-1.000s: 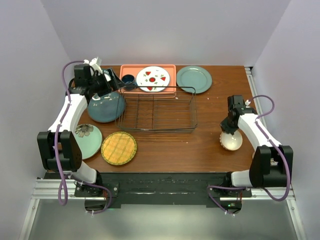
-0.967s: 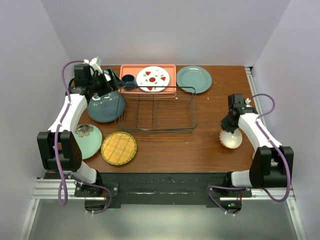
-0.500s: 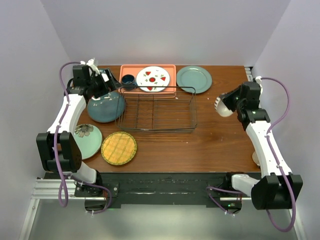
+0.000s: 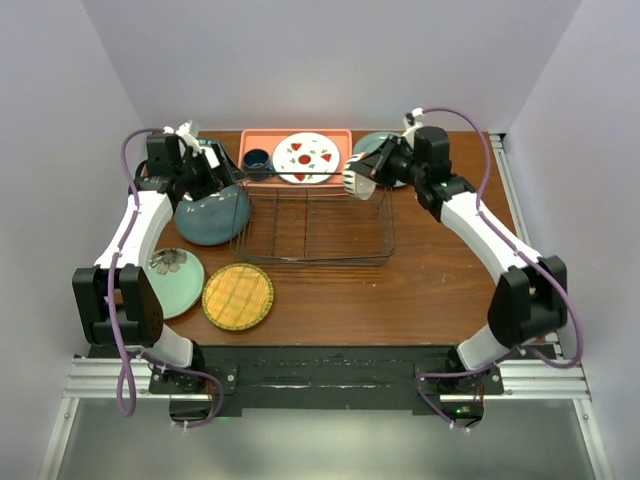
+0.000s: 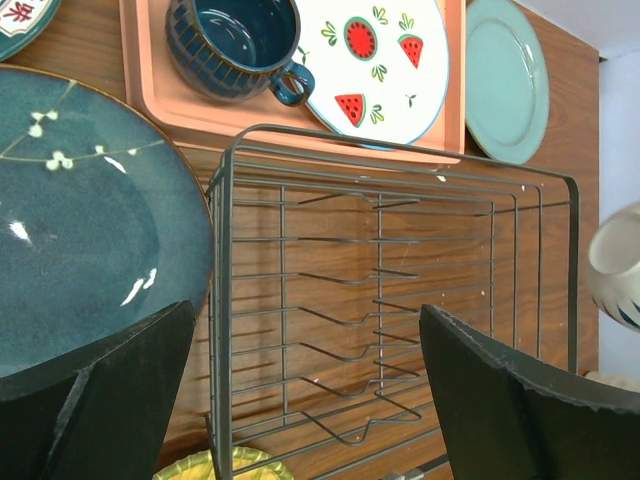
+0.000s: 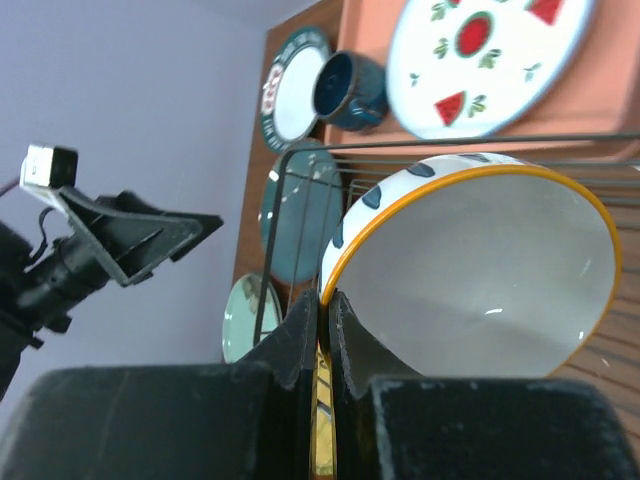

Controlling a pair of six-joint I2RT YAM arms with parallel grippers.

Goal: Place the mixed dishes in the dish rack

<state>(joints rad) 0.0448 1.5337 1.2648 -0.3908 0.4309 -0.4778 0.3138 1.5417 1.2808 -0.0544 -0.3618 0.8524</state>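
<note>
The rack's wire bottom is empty, so my right gripper should go back and left in the top view, lower the bowl (image 4: 357,181) onto it and release the bowl's rim.
My right gripper (image 4: 376,171) is shut on the rim of a white bowl (image 4: 357,181) with an orange edge and dark blue spots. It holds the bowl tilted above the far right end of the dark wire dish rack (image 4: 315,226). In the right wrist view the fingertips (image 6: 322,300) pinch the bowl (image 6: 480,270) rim. My left gripper (image 4: 210,168) is open and empty above the dark teal plate (image 4: 212,216), left of the rack (image 5: 390,300). The pale green flower plate (image 4: 176,281) and yellow woven plate (image 4: 238,296) lie at the near left. The white green-rimmed plate (image 5: 18,20) lies far left.
The salmon tray (image 4: 262,138) at the back holds a dark blue mug (image 4: 256,160) and the white plate with red fruit marks (image 4: 305,157). The grey-green plate (image 4: 400,150) lies right of it, partly behind my right arm. Purple walls close in on three sides.
My right arm lifted the bowl off the table's right side and swung it left and back over the rack's far right end. The left arm barely moved.
</note>
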